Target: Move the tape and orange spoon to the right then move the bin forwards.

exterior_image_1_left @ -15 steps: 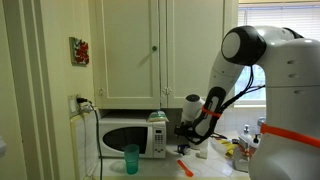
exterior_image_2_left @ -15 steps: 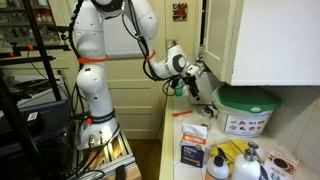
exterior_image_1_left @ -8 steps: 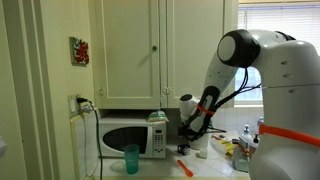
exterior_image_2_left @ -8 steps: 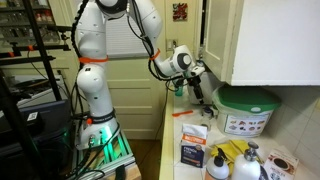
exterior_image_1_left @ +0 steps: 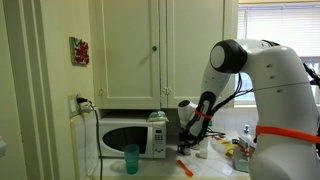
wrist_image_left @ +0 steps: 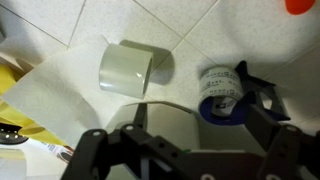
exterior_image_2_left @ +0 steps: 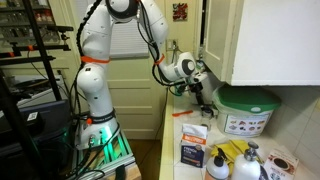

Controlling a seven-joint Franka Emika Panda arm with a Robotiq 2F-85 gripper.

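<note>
My open gripper moves down onto the tape's white roll (wrist_image_left: 218, 88) next, because the roll shows between its fingers in the wrist view, still below them.
The tape (wrist_image_left: 222, 92) is a white roll in a blue dispenser lying on the tiled counter, just inside my right finger in the wrist view. My gripper (wrist_image_left: 185, 150) is open and hovers above it, holding nothing. The orange spoon (exterior_image_1_left: 184, 166) lies on the counter below and in front of the gripper (exterior_image_1_left: 193, 138); it also shows in an exterior view (exterior_image_2_left: 183, 114). An orange tip (wrist_image_left: 305, 5) shows at the top right of the wrist view. The bin (exterior_image_2_left: 246, 112), pale with a green top, stands against the wall behind the gripper (exterior_image_2_left: 200, 100). It also stands beside the microwave (exterior_image_1_left: 157, 134).
A white cylinder (wrist_image_left: 127, 70) lies on the counter left of the tape. A microwave (exterior_image_1_left: 125, 138) and a teal cup (exterior_image_1_left: 131, 158) stand nearby. Boxes (exterior_image_2_left: 193, 150), yellow items (exterior_image_2_left: 232, 152) and bottles (exterior_image_2_left: 248, 165) crowd the counter's near end. Cabinets hang overhead.
The arm has swung over and lowered the gripper toward the counter near the tape. The objects have not moved.
</note>
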